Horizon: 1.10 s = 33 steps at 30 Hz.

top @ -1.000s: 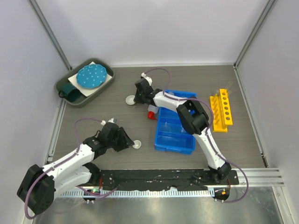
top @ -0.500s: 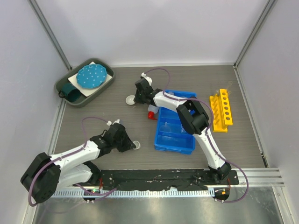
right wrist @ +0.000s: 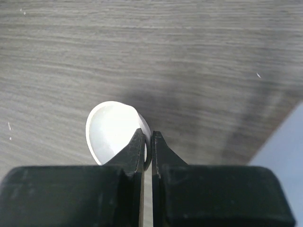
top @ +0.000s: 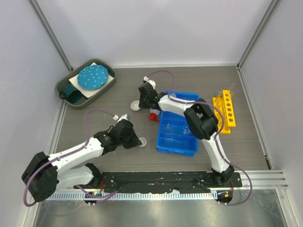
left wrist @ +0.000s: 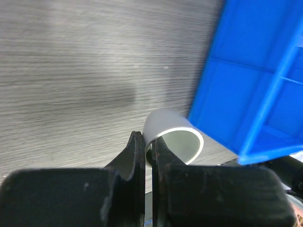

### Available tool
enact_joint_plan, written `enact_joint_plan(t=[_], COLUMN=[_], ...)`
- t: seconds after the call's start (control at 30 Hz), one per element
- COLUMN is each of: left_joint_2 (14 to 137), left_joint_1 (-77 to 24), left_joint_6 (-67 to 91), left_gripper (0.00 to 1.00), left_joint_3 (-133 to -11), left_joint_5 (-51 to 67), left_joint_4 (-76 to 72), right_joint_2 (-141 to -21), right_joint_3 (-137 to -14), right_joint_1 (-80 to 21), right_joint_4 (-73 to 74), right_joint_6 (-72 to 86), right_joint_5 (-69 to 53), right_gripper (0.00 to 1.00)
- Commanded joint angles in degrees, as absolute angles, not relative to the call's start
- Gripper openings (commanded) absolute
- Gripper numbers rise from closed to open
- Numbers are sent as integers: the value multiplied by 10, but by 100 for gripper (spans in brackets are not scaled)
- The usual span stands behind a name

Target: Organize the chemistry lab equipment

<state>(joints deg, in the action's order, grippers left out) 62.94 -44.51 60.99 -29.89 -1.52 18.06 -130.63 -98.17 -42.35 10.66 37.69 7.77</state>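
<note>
The section of the bin by the red cap (top: 170,116) lies outward and to my left gripper's right in the top view, so this gripper moves outward over the bin (top: 164,144) next, then down.
My left gripper (top: 135,140) is shut on the rim of a small white dish (top: 141,142), held just left of the blue divided bin (top: 164,144). In the left wrist view the dish (left wrist: 176,138) sits between the jaws (left wrist: 148,142), next to the bin (left wrist: 255,85). My right gripper (top: 142,101) is shut on the rim of a second white dish (top: 136,105) at the back, left of the bin's far corner; it also shows in the right wrist view (right wrist: 113,130). A red-capped bottle (top: 154,116) lies beside the bin. The yellow holed rack (top: 223,113) stands to the right, with glass tubes (top: 226,90) at its far end.
A dark green tray (top: 71,94) with a teal white-dotted disc (top: 92,77) sits at the back left. Clear glassware lies inside the bin (top: 182,126). Metal frame posts and walls bound the table on both sides.
My left gripper has carried its white dish to the right, toward the blue bin. My right gripper with its dish has shifted slightly to the right.
</note>
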Motion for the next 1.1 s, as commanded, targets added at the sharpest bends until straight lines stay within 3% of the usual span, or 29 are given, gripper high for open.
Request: enact_joint_plan(t=[0.0, 0.47, 0.73, 1.07], left_joint_2=[628, 698, 832, 990], left_joint_1=[-473, -515, -515, -509], left_joint_6=[587, 515, 434, 379], left_gripper=[0, 0, 0, 0], left_joint_3=[-379, -581, -758, -922], left_joint_5=[-54, -90, -84, -46], left_joint_4=[225, 338, 394, 410], right_joint_2=[-1202, -936, -780, -672], right_joint_3=[-949, -788, -702, -650], right_joint_1=[-435, -440, -440, -421], right_joint_4=[101, 180, 256, 343], right_joint_6=[349, 298, 294, 280], right_joint_5=[109, 217, 284, 326], right_gripper=[1, 1, 1, 1])
